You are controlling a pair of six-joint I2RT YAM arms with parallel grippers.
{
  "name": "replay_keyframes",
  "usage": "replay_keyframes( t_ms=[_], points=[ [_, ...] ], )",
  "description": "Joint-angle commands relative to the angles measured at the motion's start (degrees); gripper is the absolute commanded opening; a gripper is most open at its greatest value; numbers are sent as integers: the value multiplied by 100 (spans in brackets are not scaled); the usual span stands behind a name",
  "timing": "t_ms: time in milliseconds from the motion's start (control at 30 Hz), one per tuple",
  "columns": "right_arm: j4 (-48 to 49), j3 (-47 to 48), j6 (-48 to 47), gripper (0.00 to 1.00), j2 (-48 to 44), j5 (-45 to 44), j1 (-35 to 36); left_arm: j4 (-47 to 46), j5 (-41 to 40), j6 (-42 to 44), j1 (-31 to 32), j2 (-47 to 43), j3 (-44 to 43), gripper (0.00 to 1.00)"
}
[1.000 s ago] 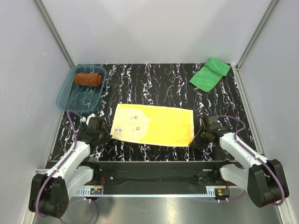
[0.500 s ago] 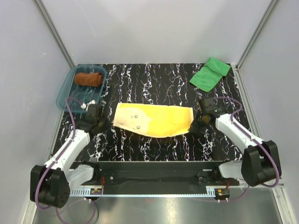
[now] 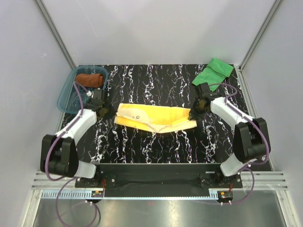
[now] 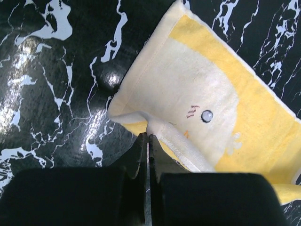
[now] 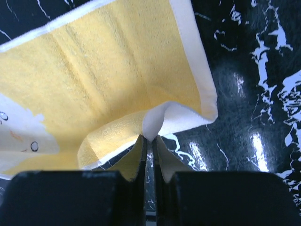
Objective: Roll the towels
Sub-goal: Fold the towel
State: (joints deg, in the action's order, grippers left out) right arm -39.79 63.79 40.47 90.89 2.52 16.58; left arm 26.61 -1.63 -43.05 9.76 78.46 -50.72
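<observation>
Next, my right gripper moves outward with the towel's near corner toward the towel's far corner (image 3: pixel 188 109) and releases it there, since the fold still leaves yellow cloth uncovered.
The pale yellow towel (image 3: pixel 156 118) lies in the middle of the table, its near edge lifted and folded over toward the back. My left gripper (image 3: pixel 105 112) is shut on its near left corner (image 4: pixel 157 128). My right gripper (image 3: pixel 193 113) is shut on its near right corner (image 5: pixel 157 123). The towel's printed marks (image 4: pixel 206 115) face up in the left wrist view. The rust-brown towel (image 3: pixel 90 79) lies rolled in the teal tray (image 3: pixel 66 99) at the back left. The bright green towel (image 3: pixel 213 74) lies folded at the back right.
The black marbled tabletop (image 3: pixel 156 85) is walled by white panels at the back and both sides. The tray sits just behind my left arm. The green towel lies just behind my right arm.
Both grippers have carried the yellow towel's near corners away from me toward the back, folding the flat towel over itself. The brown and green towels have not moved.
</observation>
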Motion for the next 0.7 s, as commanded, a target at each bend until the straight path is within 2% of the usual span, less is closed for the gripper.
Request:
replay_keyframes(
  t_ms=[0, 333, 667],
  points=[
    [103, 397, -179, 2, 227, -165, -146, -297, 128, 60, -79, 292, -596, 0],
    [77, 898, -303, 2, 815, -68, -383, -165, 128, 165, -255, 1444, -1668, 0],
    [191, 1171, -355, 2, 1247, 29, -559, -297, 251, 121, -326, 2033, -1994, 0]
  ],
)
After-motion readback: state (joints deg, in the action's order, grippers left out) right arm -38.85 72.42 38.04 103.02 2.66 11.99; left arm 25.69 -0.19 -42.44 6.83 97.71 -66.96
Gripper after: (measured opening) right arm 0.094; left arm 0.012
